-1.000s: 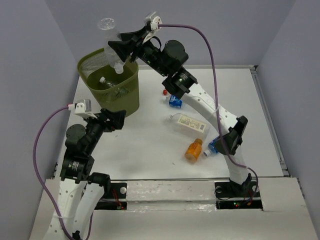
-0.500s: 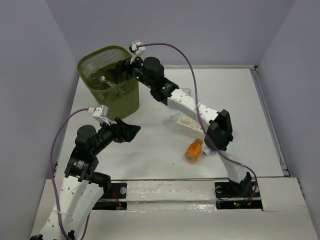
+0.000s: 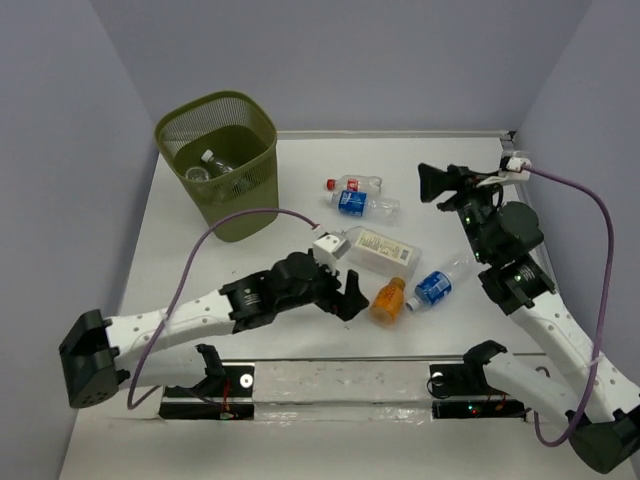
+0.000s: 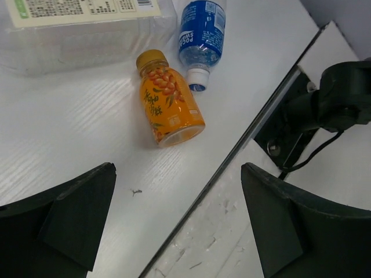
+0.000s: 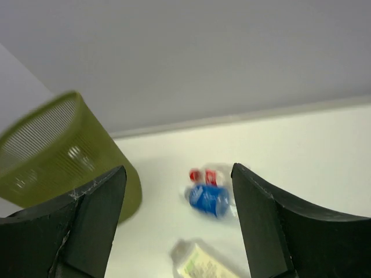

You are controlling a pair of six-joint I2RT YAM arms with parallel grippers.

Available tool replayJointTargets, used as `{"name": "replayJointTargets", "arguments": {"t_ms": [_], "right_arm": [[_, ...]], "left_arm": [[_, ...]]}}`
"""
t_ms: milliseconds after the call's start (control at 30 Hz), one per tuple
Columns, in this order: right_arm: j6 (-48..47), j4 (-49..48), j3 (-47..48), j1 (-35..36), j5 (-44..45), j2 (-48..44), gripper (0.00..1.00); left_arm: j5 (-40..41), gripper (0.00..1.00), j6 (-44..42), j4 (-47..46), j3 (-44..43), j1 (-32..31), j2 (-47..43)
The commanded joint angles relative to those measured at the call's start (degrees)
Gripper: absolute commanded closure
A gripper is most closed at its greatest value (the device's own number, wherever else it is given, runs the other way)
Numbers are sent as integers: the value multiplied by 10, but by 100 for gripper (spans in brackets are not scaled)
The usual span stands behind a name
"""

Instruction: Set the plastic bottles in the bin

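I will next move my left gripper across and down onto the orange bottle's bottom end (image 3: 383, 311) (image 4: 177, 123), because that end is below the gripper and to its right in the top view.
The olive-green mesh bin (image 3: 245, 205) stands at the far left with clear bottles (image 3: 205, 165) lying inside. Five plastic bottles lie on the table: a red-labelled one (image 3: 352, 184), a blue-labelled one (image 3: 360, 204), a clear squarish one with a white label (image 3: 378, 249), an orange one (image 3: 387, 300) and a small blue one (image 3: 432, 288). My left gripper (image 3: 352, 298) is open, low and just left of the orange bottle (image 4: 168, 107), with nothing between its fingers (image 4: 69, 220). My right gripper (image 3: 428, 185) hangs open and empty at the far right, facing the bin (image 5: 58, 150).
A raised ledge (image 4: 232, 231) runs along the table's near edge, just below the left gripper. The right arm's base (image 4: 336, 98) sits there. Grey walls close in the back and sides. In the right wrist view the red bottle (image 5: 203, 175) and blue bottle (image 5: 210, 198) look blurred.
The right gripper let its clear bottle go into the bin and pulled back to the far right. The left arm swung from beside the bin to the orange bottle.
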State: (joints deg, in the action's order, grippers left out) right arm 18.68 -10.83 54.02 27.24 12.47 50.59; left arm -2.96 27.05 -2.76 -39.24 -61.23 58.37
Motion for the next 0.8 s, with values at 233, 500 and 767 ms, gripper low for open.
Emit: {"name": "replayJointTargets", "arguments": {"t_ms": [233, 500, 767], "right_arm": [[103, 210, -185, -5, 109, -118, 1], [240, 380, -248, -11, 206, -187, 0], [320, 474, -226, -11, 260, -170, 0]], "left_arm": [[110, 1, -76, -37, -158, -89, 269], [111, 1, -88, -33, -195, -90, 350], [92, 1, -88, -38, -218, -90, 406]]}}
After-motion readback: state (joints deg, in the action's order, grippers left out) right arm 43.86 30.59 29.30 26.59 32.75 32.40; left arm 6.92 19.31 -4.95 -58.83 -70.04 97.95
